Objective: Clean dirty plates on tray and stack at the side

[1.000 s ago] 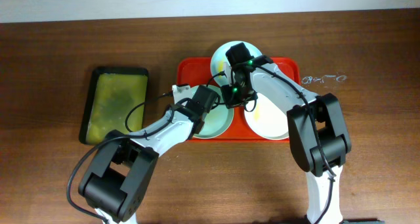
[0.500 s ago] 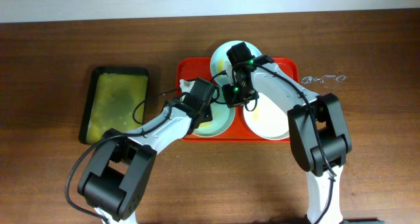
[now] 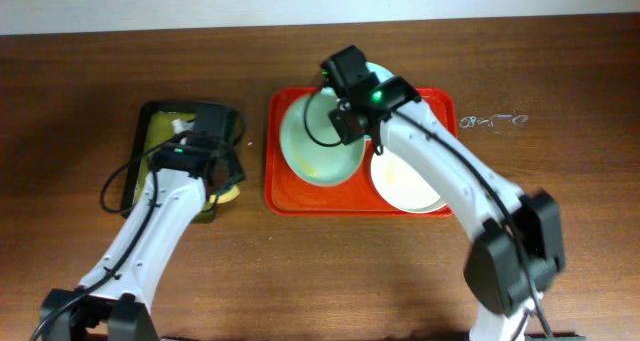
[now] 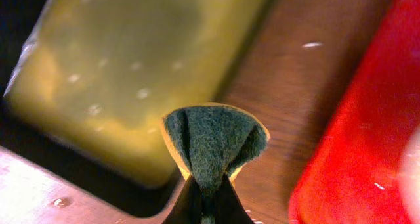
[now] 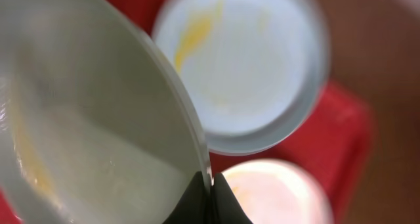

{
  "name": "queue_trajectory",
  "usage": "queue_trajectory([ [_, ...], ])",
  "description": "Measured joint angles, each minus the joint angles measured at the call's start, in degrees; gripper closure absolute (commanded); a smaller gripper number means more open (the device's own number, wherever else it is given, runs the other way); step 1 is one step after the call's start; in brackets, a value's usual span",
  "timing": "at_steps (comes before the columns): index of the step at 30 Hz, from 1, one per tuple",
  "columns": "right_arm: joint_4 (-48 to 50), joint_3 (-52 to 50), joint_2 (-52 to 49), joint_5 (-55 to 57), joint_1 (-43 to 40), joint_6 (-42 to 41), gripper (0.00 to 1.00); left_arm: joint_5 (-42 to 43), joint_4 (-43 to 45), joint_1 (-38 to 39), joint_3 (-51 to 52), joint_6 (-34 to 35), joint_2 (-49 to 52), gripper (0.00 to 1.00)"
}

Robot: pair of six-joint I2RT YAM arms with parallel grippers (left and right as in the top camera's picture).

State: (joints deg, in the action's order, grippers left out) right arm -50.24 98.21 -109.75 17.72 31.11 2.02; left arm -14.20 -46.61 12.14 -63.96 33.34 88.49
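Observation:
My right gripper should next carry the plate to its right in the overhead view, then lower it and let it go by the white marks, where the table is bare.
My right gripper [image 3: 347, 121] [image 5: 210, 183] is shut on the rim of a pale mint-green plate [image 3: 318, 141] [image 5: 98, 119] and holds it tilted over the left half of the red tray [image 3: 276, 181] [image 5: 344, 138]. The plate has faint yellow smears. A second mint plate [image 3: 380, 75] [image 5: 243, 60] with a yellow smear sits at the tray's back, partly hidden by the arm. A white plate [image 3: 408, 186] [image 5: 279, 191] lies at the tray's right. My left gripper [image 3: 226, 184] [image 4: 209, 188] is shut on a folded green and yellow sponge [image 4: 213, 138] at the black tray's right edge.
A black tray [image 3: 150, 116] [image 4: 39, 152] holding yellow-green liquid [image 4: 131, 60] stands left of the red tray, with a strip of bare wood between them. The red tray's rim [image 4: 367, 119] shows at the right of the left wrist view. Faint white marks [image 3: 492, 120] lie on the table right of the red tray.
My left arm has pulled away from the red tray to the black tray with the sponge. My right gripper has shifted left and raised the mint plate onto a tilt.

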Motion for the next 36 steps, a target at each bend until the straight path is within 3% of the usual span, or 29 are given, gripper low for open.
queue_trajectory([
  [4,5.5,1.7,5.4,23.4,10.5,16.3,0.96,1.4,-5.5,-5.6,0.0,0.0,0.0,1.0],
  [7,16.0,1.5,5.4,39.0,17.5,35.6,0.96,1.6,-8.4,-8.4,0.1,-0.2,0.0,1.0],
  [9,25.4,1.3,5.4,44.0,19.8,45.6,0.96,1.6,-8.7,-8.4,0.1,-0.9,0.0,1.0],
  [12,29.6,1.3,5.4,46.7,21.5,55.9,0.96,1.6,-9.2,-8.4,0.1,-1.0,0.0,1.0],
  [13,29.1,1.3,5.4,47.1,21.4,55.4,0.96,1.6,-9.2,-8.4,0.1,-1.0,0.0,1.0],
  [15,18.9,1.7,5.4,44.4,19.6,44.0,0.96,1.6,-9.2,-8.4,0.1,-1.1,0.0,1.0],
  [16,11.0,2.1,5.3,36.3,16.4,36.7,0.96,1.6,-9.2,-8.4,0.1,-1.0,0.0,1.0],
  [17,3.8,2.0,4.3,17.9,6.3,27.1,0.96,1.7,-9.3,-8.4,0.1,-1.0,0.0,1.0],
  [19,2.4,1.9,2.7,-3.1,-8.8,13.4,0.96,2.2,-9.4,-8.4,0.1,-1.0,0.0,1.0],
  [20,2.4,1.9,2.7,-11.5,-14.7,8.7,0.96,2.3,-9.3,-8.4,0.1,-1.0,0.0,1.0],
  [21,1.2,1.9,2.6,-23.3,-26.4,4.4,0.96,2.4,-9.3,-8.4,0.1,-1.0,0.0,1.0],
  [22,0.3,1.9,2.5,-27.6,-33.8,2.8,0.96,2.6,-9.3,-8.4,0.1,-1.0,0.0,1.0],
  [26,-0.4,1.9,-3.1,-32.4,-55.2,-3.2,0.96,2.9,-8.7,-8.4,0.1,-1.0,0.0,1.0],
  [28,-0.6,1.9,-7.0,-33.3,-59.9,-4.6,0.96,2.9,-8.5,-8.4,0.1,-1.0,0.0,1.0],
  [33,-0.6,1.9,-12.8,-33.7,-61.9,-5.1,0.96,2.9,-8.2,-8.4,0.1,-1.0,0.0,1.0],
  [34,-0.6,1.9,-13.0,-33.7,-61.8,-5.0,0.46,2.9,-8.2,-8.4,0.1,-1.0,0.0,1.0],
  [36,-2.1,1.9,-13.0,-32.9,-61.8,-5.2,0.34,2.9,-8.2,-8.4,0.1,-1.0,0.0,1.0],
])
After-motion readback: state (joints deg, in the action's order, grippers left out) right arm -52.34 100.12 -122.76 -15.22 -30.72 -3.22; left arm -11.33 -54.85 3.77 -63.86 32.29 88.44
